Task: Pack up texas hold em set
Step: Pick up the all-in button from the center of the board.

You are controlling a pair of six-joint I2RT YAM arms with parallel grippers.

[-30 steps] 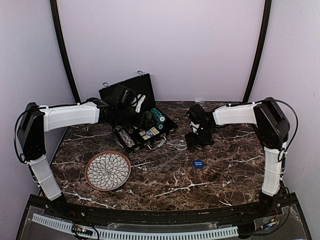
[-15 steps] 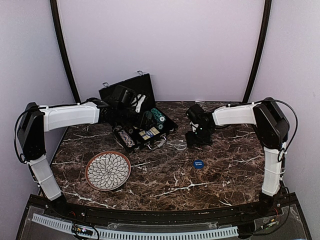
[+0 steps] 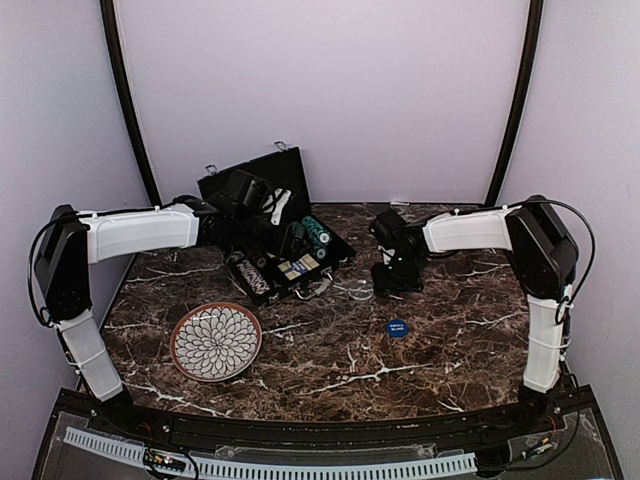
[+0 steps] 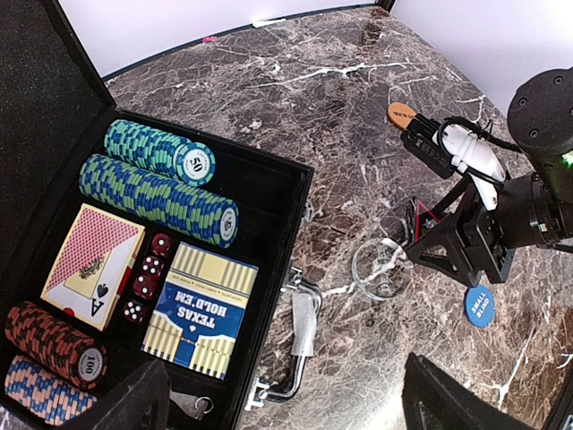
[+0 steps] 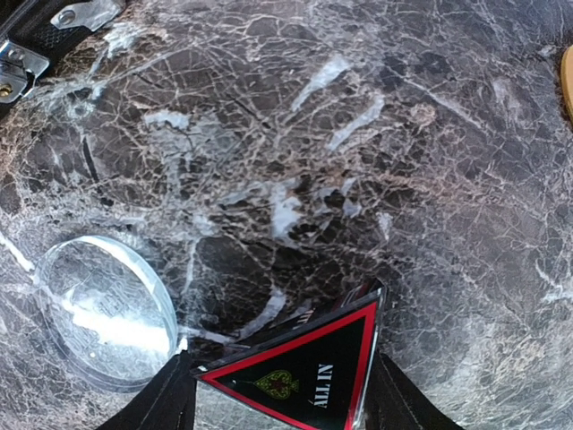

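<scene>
Next I should raise my right gripper, move left in the top view, and bring the triangle down onto the case's blue card deck (image 3: 298, 268), then release it, since the deck lies uncovered.
The black briefcase (image 3: 262, 178) lies open at the back left. In it I see striped poker chips (image 4: 161, 202), two card decks (image 4: 201, 309), and red dice (image 4: 148, 278). My left gripper (image 4: 295, 403) hangs open over the case's front edge and handle, with nothing between its fingers. To the right of the case, my right gripper (image 5: 282, 394) is shut on a black, red-edged "ALL IN" triangle (image 5: 304, 367), tilted just above the table. A clear round button (image 5: 107, 309) lies beside it. A blue button (image 3: 397, 327) and an orange button (image 4: 402, 113) rest on the marble.
A round white-patterned plate (image 3: 216, 342) with a brown rim sits at the front left. The case's metal handle (image 4: 300, 345) sticks out toward the table's middle. The raised case lid (image 3: 255, 180) stands behind the left arm.
The right gripper's fingers have closed in on the triangle and the gripper has shifted slightly left. The left arm has not moved.
</scene>
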